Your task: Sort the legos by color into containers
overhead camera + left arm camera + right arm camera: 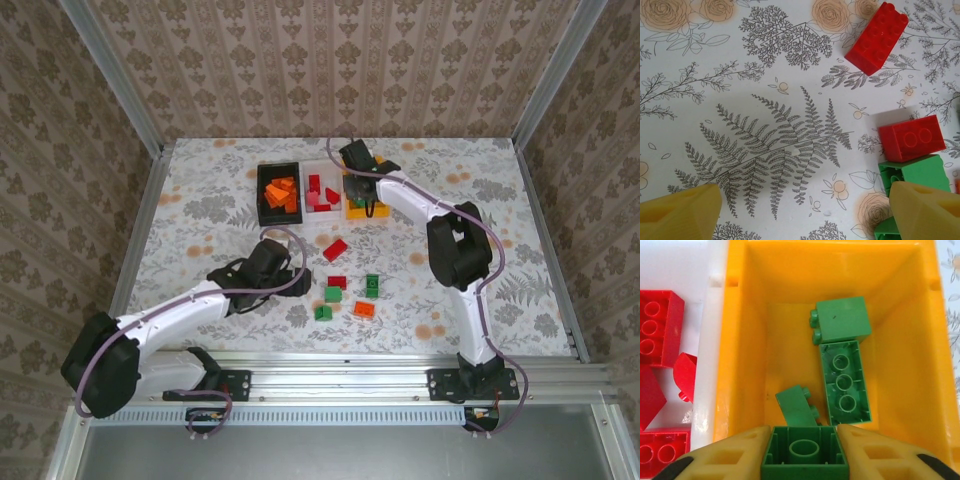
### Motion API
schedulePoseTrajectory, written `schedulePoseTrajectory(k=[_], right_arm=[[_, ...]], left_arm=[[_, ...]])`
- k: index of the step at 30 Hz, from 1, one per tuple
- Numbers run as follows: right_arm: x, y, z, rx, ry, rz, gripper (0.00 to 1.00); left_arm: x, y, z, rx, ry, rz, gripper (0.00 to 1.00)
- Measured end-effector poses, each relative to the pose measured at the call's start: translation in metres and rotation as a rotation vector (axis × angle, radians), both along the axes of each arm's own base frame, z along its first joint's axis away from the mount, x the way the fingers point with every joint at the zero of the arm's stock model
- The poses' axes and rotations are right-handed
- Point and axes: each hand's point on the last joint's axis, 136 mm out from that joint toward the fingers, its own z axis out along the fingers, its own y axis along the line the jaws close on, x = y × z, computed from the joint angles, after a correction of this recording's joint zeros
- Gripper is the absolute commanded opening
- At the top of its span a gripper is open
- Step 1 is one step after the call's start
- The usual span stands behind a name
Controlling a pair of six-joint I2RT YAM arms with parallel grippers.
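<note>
My left gripper should move outward and down onto the longer red lego (335,250) (876,37) and turn to close across the red lego's long sides, because that lego lies at an angle.
My right gripper (805,460) is shut on a square green lego (805,450), hollow side up, over the near end of the yellow container (745,340). Three green legos (845,385) lie inside that container. In the top view the right gripper (362,195) hangs over the yellow container (352,212). My left gripper (805,215) is open above bare tablecloth, its right finger (927,210) over a green lego (915,172). Just beyond that one lies a red lego (911,137), and a longer red lego (876,37) is farther off.
The black container (262,205) holds orange legos and the white container (322,165) holds red ones (657,327). Loose on the cloth are red (335,249), green (372,285) and orange (364,309) legos, right of the left gripper (300,278).
</note>
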Motion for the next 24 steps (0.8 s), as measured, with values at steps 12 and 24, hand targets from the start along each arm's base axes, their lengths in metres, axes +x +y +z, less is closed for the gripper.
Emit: schedulePoseTrajectory(k=[12, 24], right_arm=[[-0.047, -0.017, 0.034, 0.031, -0.005, 0.029, 0.56], [-0.162, -0.064, 0.026, 0.121, -0.002, -0.006, 0.56]], left_arm=[[0.012, -0.023, 0.002, 0.021, 0.021, -0.044, 0.87], [0.075, -0.106, -0.018, 0.202, -0.072, -0.348, 0.76]])
